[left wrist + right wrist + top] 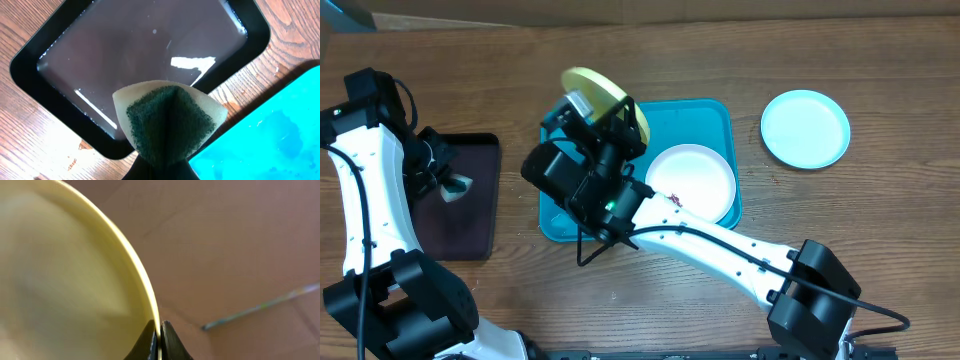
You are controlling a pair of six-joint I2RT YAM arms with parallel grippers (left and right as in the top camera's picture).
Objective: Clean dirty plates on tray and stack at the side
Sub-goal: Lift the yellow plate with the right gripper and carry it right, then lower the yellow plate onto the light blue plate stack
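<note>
Next, my right gripper crosses over and turns the yellow-green plate level. Then it lowers that plate onto the mint-blue plate (805, 128) already beside the tray (556, 222).
My right gripper (618, 125) is shut on the rim of the yellow-green plate (603, 92), holding it tilted on edge above the left half of the turquoise tray (556, 222). In the right wrist view the fingertips (150, 341) pinch that plate (70, 280) at its rim. A white plate (695, 175) with a small dark smear lies in the tray's right half. The mint-blue plate (805, 128) rests on the table to the right of the tray. My left gripper (444, 180) is shut on a folded green-and-white sponge (167, 122) over the black tray.
A black rectangular tray (145, 50) holding a film of water sits on the wooden table left of the turquoise tray (270, 135). The right arm reaches diagonally across the table's front from the lower right.
</note>
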